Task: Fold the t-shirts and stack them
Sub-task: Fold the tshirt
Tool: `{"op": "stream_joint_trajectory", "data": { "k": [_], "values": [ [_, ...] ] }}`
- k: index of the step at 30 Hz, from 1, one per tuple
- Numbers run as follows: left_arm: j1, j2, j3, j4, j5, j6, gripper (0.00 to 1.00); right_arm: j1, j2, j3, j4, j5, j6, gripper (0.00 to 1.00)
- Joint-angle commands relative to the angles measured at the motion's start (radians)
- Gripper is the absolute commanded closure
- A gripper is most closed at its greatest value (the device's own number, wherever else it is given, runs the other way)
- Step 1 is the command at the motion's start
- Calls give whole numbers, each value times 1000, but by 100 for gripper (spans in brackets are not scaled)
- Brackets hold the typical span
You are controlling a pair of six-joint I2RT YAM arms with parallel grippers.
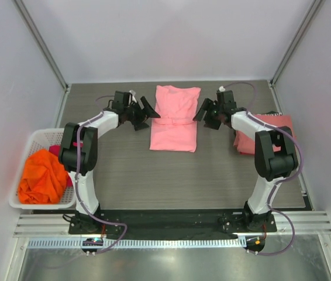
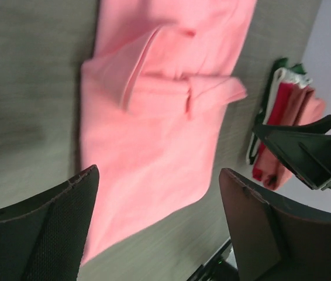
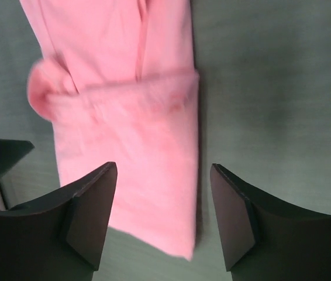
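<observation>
The sleeves are folded in, so I should move my right gripper back and down and close on the light pink t-shirt's near folded corner, below and back of it.
A light pink t-shirt point(image 1: 175, 120) lies flat on the table's far middle, its sleeves folded in across the body point(image 2: 154, 111) point(image 3: 124, 123). My left gripper point(image 1: 147, 115) hovers just off its left edge, and in the left wrist view it point(image 2: 158, 172) stands open with nothing between the fingers. At the shirt's right edge my right gripper point(image 1: 201, 112) is open and empty too point(image 3: 163, 166). A folded salmon-red t-shirt point(image 1: 273, 126) rests at the right, partly behind the right arm. An orange t-shirt point(image 1: 41, 178) and a magenta one point(image 1: 55, 151) sit in the basket.
The white lattice basket point(image 1: 37, 136) stands at the left table edge. White walls with metal posts close in the back and both sides. A black rail and the arm bases run along the near edge.
</observation>
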Motion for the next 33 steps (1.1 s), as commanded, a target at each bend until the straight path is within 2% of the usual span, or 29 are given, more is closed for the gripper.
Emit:
{"op": "stream_joint_trajectory", "data": {
  "k": [1, 4, 9, 18, 21, 22, 24, 29, 33],
  "values": [
    [4, -171, -89, -42, -62, 83, 17, 9, -146, -161, 75, -77, 6, 31],
    [-5, -237, -221, -43, -70, 89, 25, 21, -190, -286, 100, -135, 0, 39],
    [-31, -312, -372, -36, -106, 114, 28, 52, -201, -391, 124, -177, -17, 49],
    [-53, -306, -440, -31, -100, 132, 42, 92, -171, -445, 179, -198, -36, 56],
    [-59, -286, -443, -31, -94, 134, 47, 95, -158, -441, 175, -180, -50, 73],
    [-59, -281, -443, -31, -90, 135, 48, 95, -157, -438, 173, -168, -55, 90],
    [-65, -278, -444, -31, -91, 137, 51, 95, -160, -438, 155, -160, -64, 97],
    [-74, -268, -444, -63, -120, 158, 47, 95, -189, -462, 147, -138, -79, 98],
    [-91, -223, -430, -80, -112, 172, 48, 95, -186, -467, 150, -150, -81, 98]
  ]
}}
